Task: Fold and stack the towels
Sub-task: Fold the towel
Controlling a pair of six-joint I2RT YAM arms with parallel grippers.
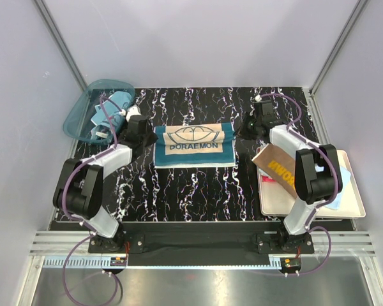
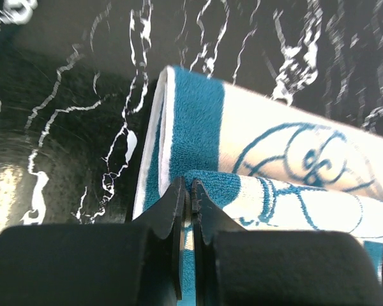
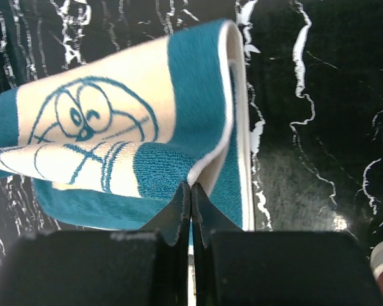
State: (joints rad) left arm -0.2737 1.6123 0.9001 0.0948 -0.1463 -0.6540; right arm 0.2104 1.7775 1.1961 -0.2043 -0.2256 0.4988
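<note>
I will next draw the towel's pinched corner back toward my base with my left gripper and release it over the towel's near teal band (image 1: 163,160), still uncovered.
A teal and cream towel with a Doraemon picture (image 1: 195,145) lies on the black marbled table, one half folded over the other. My left gripper (image 1: 140,131) is at its left edge, shut on the upper layer's corner, as the left wrist view (image 2: 190,185) shows on the towel (image 2: 281,146). My right gripper (image 1: 247,129) is at its right edge, shut on the lifted corner (image 3: 191,187) of the towel (image 3: 102,127). An orange-brown towel (image 1: 277,167) lies on a red one (image 1: 267,181) and a light blue one (image 1: 342,182) in the cream tray.
A translucent teal basket (image 1: 83,115) at the back left holds light blue cloth (image 1: 118,104). The cream tray (image 1: 351,205) stands at the right, beside the right arm. White walls enclose the table on three sides.
</note>
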